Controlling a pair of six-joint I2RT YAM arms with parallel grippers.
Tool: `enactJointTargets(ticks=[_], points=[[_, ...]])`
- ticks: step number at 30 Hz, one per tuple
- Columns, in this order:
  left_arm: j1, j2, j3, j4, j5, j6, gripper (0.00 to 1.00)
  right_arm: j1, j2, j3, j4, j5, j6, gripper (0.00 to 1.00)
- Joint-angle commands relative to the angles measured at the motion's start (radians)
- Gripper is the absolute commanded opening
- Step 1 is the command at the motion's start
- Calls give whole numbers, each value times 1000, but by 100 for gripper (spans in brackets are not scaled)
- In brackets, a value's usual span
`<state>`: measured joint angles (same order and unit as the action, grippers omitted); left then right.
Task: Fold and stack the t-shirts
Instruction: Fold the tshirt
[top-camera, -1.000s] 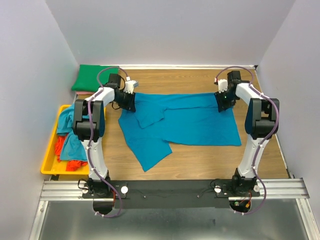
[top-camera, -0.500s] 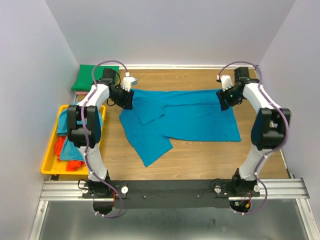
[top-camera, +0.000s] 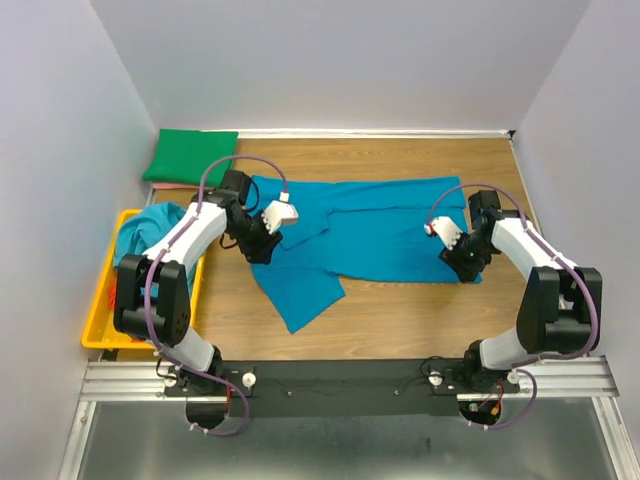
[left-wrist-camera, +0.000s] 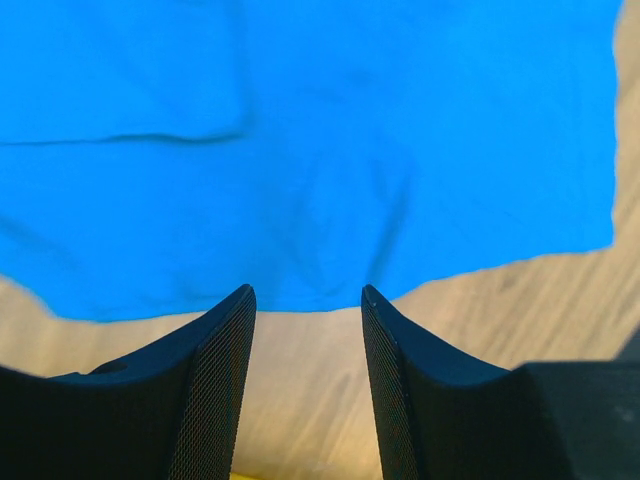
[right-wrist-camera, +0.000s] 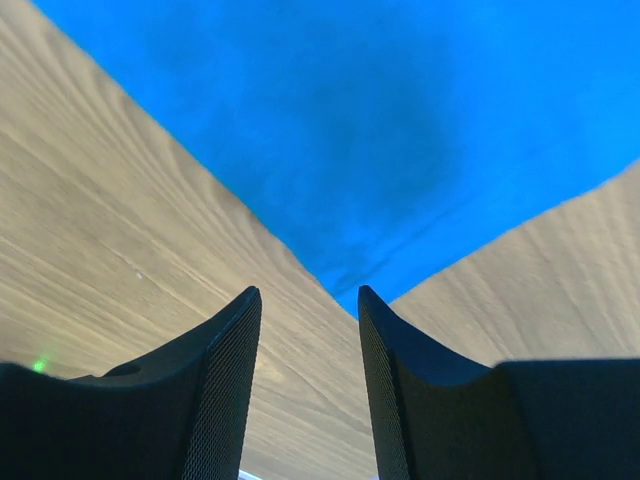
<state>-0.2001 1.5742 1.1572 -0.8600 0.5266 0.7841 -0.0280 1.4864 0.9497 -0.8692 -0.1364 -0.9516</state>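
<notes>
I should move my left gripper back and down onto the shirt's edge along the near flap (top-camera: 267, 286) (left-wrist-camera: 392, 290) next, because the open fingers are still above the shirt and farther out than that flap.
A blue t-shirt (top-camera: 380, 225) lies spread flat on the wooden table (top-camera: 400, 320), with one sleeve folded over near its left side and a flap hanging toward the near left. My left gripper (top-camera: 258, 246) is open and empty at the shirt's left edge. In the left wrist view its fingertips (left-wrist-camera: 305, 300) hover over blue cloth, just inside the shirt's edge (left-wrist-camera: 300, 150). My right gripper (top-camera: 463, 262) is open and empty at the shirt's near right corner. In the right wrist view that corner (right-wrist-camera: 400, 130) points between the fingertips (right-wrist-camera: 308, 300).
A folded green shirt (top-camera: 190, 155) lies at the far left corner. A yellow tray (top-camera: 100, 325) on the left holds teal (top-camera: 150, 225) and red clothes (top-camera: 122, 290). Grey walls close the table on three sides.
Both grippers have left the shirt's far corners and moved toward the near side, the left to the shirt's left edge, the right to its near right corner. The shirt lies slightly farther back.
</notes>
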Motion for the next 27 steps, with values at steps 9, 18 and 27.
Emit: enactJointTargets(ticks=[9, 18, 27], points=[[-90, -137, -148, 4, -77, 75, 55, -4, 2, -123, 133, 70, -130, 50], [-122, -175, -186, -13, -88, 118, 55, -4, 43, -201, 249, 119, -139, 46], [-248, -200, -310, 91, -227, 113, 54, -6, 57, -215, 266, 130, -136, 1]])
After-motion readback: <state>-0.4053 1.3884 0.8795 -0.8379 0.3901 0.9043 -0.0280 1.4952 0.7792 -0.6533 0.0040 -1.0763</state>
